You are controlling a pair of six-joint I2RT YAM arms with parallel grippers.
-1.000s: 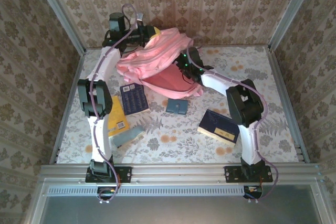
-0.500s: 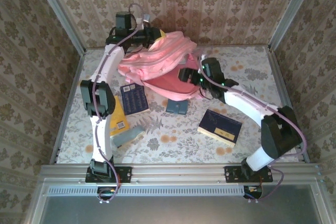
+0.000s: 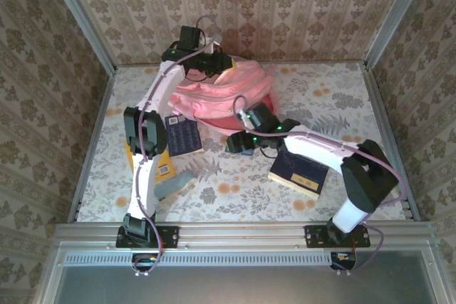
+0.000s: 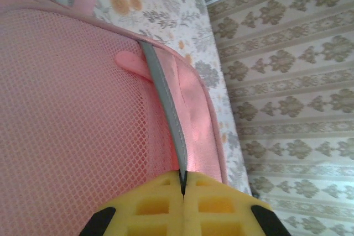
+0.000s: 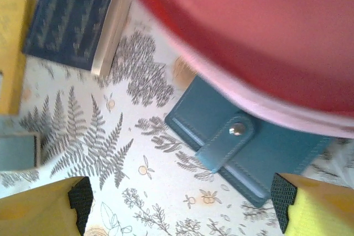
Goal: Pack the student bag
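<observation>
My left gripper stays at the bag's far top edge next and spreads its yellow fingers to release the grey trim, since the trim sits between the fingers.
The student bag, pink and large, lies at the back of the table; its mesh side and a grey trim strip show in the left wrist view. My left gripper is shut on that grey strip at the bag's far top edge, the yellow fingers pressed together on it. A teal snap wallet lies on the floral cloth just in front of the bag's pink edge. My right gripper hangs open above the wallet, holding nothing, at the bag's near edge.
A dark blue patterned book and a yellow book lie left of the wallet, with a grey-teal case in front. A navy book with a gold label lies under the right forearm. Papered walls and metal rails bound the table.
The right arm has drawn out of the bag's mouth and swung down-left over the wallet, its jaws narrowing slightly. The left arm moved right with the bag, which now lies flatter.
</observation>
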